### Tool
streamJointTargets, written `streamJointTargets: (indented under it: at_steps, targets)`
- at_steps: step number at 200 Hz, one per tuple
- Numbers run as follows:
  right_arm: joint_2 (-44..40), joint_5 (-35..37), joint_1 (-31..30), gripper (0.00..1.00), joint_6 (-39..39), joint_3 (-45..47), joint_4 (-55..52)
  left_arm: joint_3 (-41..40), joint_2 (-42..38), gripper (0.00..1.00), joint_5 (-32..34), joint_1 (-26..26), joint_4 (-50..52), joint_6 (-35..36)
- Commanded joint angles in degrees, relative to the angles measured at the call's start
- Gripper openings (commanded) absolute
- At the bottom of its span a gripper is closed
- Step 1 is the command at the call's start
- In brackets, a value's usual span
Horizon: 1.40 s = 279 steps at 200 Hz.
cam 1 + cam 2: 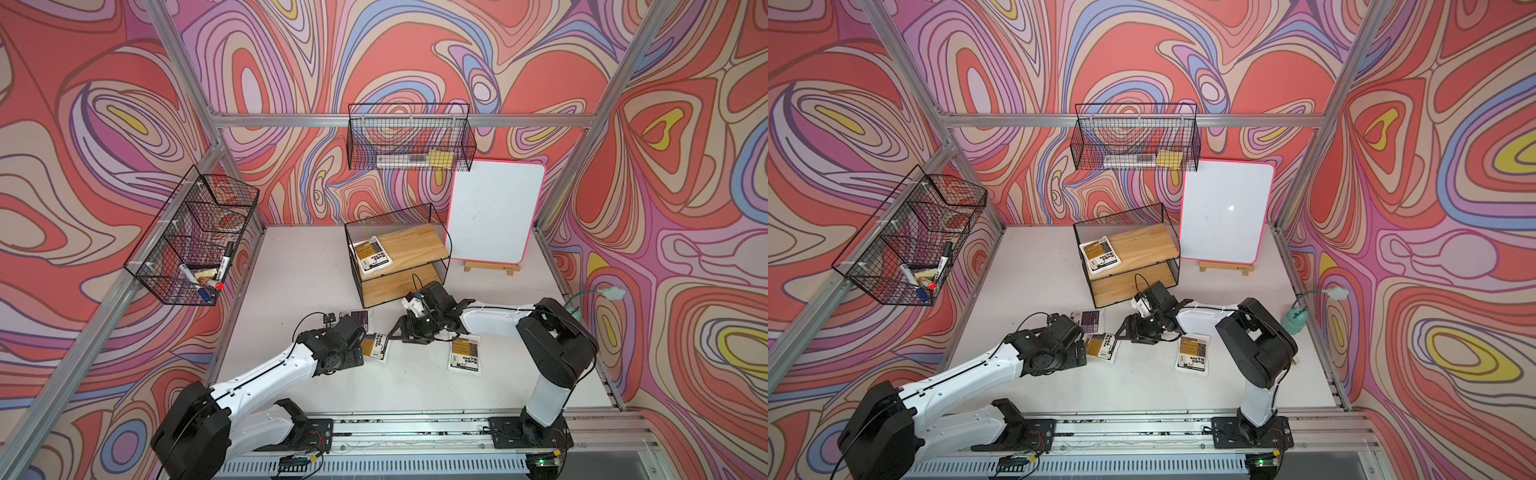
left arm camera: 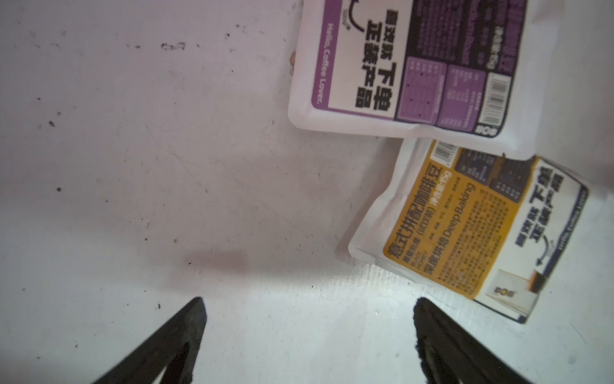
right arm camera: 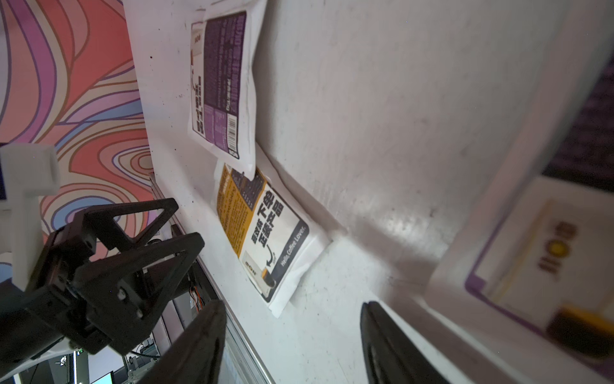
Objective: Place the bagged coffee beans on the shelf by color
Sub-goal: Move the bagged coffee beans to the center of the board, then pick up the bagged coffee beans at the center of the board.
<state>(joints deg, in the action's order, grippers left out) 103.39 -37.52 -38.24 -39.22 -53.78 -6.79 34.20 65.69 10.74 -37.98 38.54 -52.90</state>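
Note:
The middle yellow bag's uncovered edge (image 3: 304,274) is clear of the purple bag. My right gripper needs to go down next and reach across toward the left gripper onto that edge.
The shelf (image 1: 419,245) stands at the back middle of the table, with one yellow coffee bag (image 1: 371,257) on its upper board. On the table, a purple bag (image 2: 415,66) overlaps a corner of a yellow bag (image 2: 465,229). Both lie off to one side ahead of my left gripper (image 2: 309,302), which is open over bare table. A third yellow bag (image 1: 465,353) lies beneath my right arm. My right gripper (image 3: 292,306) is tipped sideways and open, with nothing between its fingers. A blurred purple-edged bag (image 3: 538,252) sits close beside one finger, outside the gap.
A pink-edged whiteboard (image 1: 494,216) on an easel stands right of the shelf. Wire baskets hang on the left wall (image 1: 195,241), with markers in it, and on the back wall (image 1: 409,141), with a white item and a yellow one in it. A green object (image 1: 1293,320) sits at the table's right edge. A metal rail (image 1: 415,428) runs along the front.

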Motion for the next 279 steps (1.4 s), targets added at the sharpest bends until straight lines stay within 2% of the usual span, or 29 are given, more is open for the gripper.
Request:
streamJointTargets:
  at_steps: [1,58,130,193,224,279]
  targets:
    - [1.2,-0.3,-0.2,0.65,1.0,-1.3,1.2,0.3,1.8,0.99,1.2,2.2,-3.3,1.7]
    - [3.5,-1.0,-0.2,0.65,1.2,-2.2,2.0,1.1,8.1,0.99,-1.5,3.8,-6.4,4.1]
    - [8.9,-4.3,-0.3,0.65,0.6,-4.3,5.7,-0.3,10.0,0.99,-1.5,4.0,-8.2,4.3]
    - [13.0,-6.8,-0.3,0.59,-1.4,-5.2,9.5,-0.6,10.2,0.99,-1.5,3.9,-8.2,4.7]
    - [13.7,-8.0,-0.3,0.48,-1.9,-5.1,10.8,-0.8,10.1,0.99,-1.5,4.0,-7.9,4.7]
    - [12.9,-10.1,-0.3,0.18,-2.9,-3.6,12.7,-0.5,9.2,0.99,-2.0,4.0,-7.0,4.8]
